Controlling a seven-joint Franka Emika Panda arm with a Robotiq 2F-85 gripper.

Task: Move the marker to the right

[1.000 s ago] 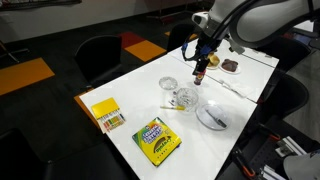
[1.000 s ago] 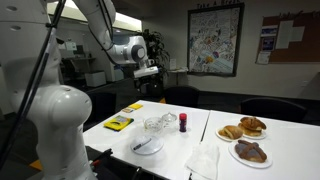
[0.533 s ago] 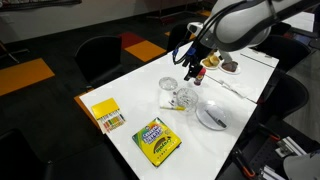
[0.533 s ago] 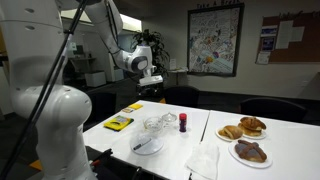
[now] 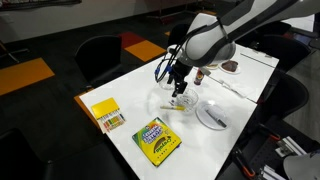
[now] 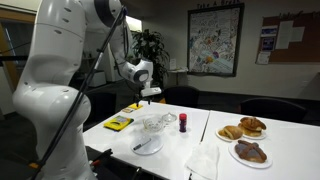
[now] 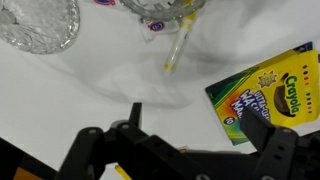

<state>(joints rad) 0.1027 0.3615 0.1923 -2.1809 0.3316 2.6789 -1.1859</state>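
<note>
My gripper moves down toward the clear glass and onto the marker's loose end next, since the marker's other end lies close against the glass's base.
The marker is a thin yellowish stick lying on the white table, seen in the wrist view with its upper end by the base of a clear glass. In an exterior view it is a small stick in front of the glassware. My gripper is open and empty, and hovers above the table with the marker ahead of its fingers. In exterior view 2 the gripper hangs well above and behind the glassware.
A crayon box lies close to the marker. A glass dish, a plate with cutlery, a yellow box, a red-capped bottle and pastry plates share the table.
The arm has swung from the back of the table, near the red-capped bottle, forward and down to above the glassware and marker. The gripper stayed empty.
</note>
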